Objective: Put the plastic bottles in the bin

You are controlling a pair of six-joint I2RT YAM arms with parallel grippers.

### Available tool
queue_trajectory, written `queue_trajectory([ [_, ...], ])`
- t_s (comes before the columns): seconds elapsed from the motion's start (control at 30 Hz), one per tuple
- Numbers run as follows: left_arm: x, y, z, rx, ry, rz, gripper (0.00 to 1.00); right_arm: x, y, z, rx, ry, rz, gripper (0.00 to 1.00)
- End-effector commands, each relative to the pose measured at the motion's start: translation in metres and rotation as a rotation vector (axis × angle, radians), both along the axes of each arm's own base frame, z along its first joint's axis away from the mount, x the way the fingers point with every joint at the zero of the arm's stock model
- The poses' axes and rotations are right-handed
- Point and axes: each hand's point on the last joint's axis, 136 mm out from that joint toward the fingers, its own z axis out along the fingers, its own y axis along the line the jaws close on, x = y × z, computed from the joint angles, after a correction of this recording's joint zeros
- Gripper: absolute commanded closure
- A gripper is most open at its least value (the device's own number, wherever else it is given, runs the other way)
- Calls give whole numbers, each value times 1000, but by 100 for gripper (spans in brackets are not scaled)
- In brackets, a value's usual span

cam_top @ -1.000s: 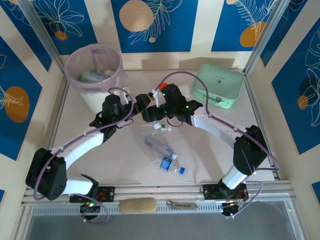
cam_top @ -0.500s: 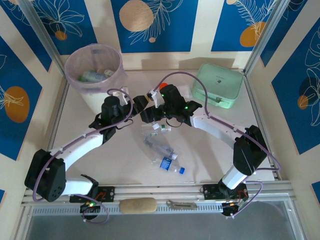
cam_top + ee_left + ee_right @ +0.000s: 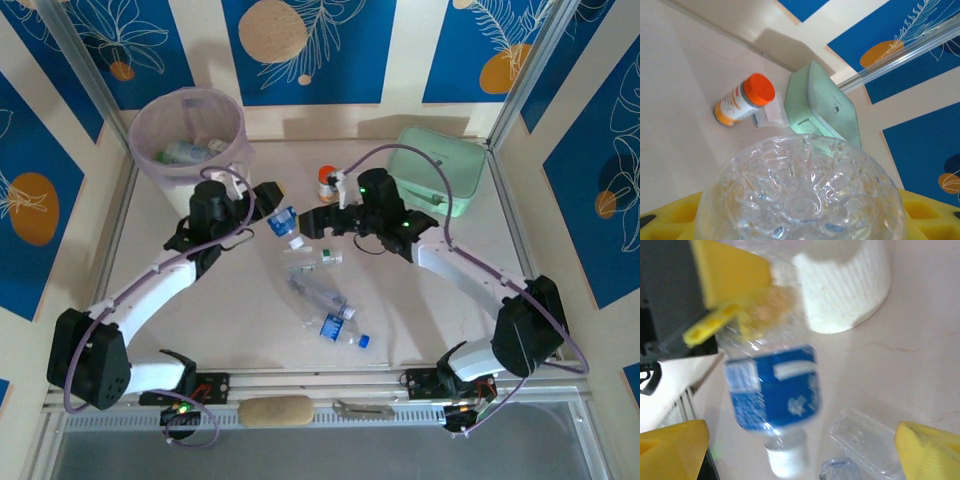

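My left gripper raises the bottle clear of the bin's rim, swings over and releases next, as the bin's opening (image 3: 190, 134) lies outward and above the gripper.
A clear plastic bottle (image 3: 283, 222) with a blue label and a white cap hangs well above the table, cap down, with my left gripper (image 3: 266, 207) shut on its lower half. Its ribbed base (image 3: 800, 195) sits between my yellow pads (image 3: 670, 225) in the left wrist view. My right gripper (image 3: 322, 218) stands open just right of that bottle (image 3: 772, 390) and does not touch it. The bin (image 3: 190, 135), a white bucket with a pink liner, stands at the back left with bottles inside. More bottles (image 3: 318, 293) (image 3: 340, 330) lie on the table centre.
An orange-capped jar (image 3: 326, 180) stands behind the grippers, and a mint green container (image 3: 437, 172) sits at the back right. Two clear plastic bottles (image 3: 865, 440) lie below the held bottle. The bin's white base (image 3: 842, 285) is close behind.
My left gripper shut on the blue-label bottle. My right gripper opened, let go of it and drew back to the right, uncovering the orange-capped jar.
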Motion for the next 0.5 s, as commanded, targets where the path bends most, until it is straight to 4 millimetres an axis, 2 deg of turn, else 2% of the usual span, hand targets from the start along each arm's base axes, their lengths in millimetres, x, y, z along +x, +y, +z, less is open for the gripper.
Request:
queue_trajectory([
  [0.0, 12, 5, 54, 36, -129, -44, 49, 1, -17, 15, 92, 12, -44, 4],
  [0.13, 28, 12, 107, 112, -220, -92, 49, 8, -42, 8, 88, 26, -152, 3],
  [0.27, 47, 32, 144, 220, -292, -70, 46, 12, -58, 0, 90, 50, -218, 3],
  [0.47, 80, 89, 183, 318, -346, 61, 46, 11, -70, -3, 87, 61, -257, 3],
])
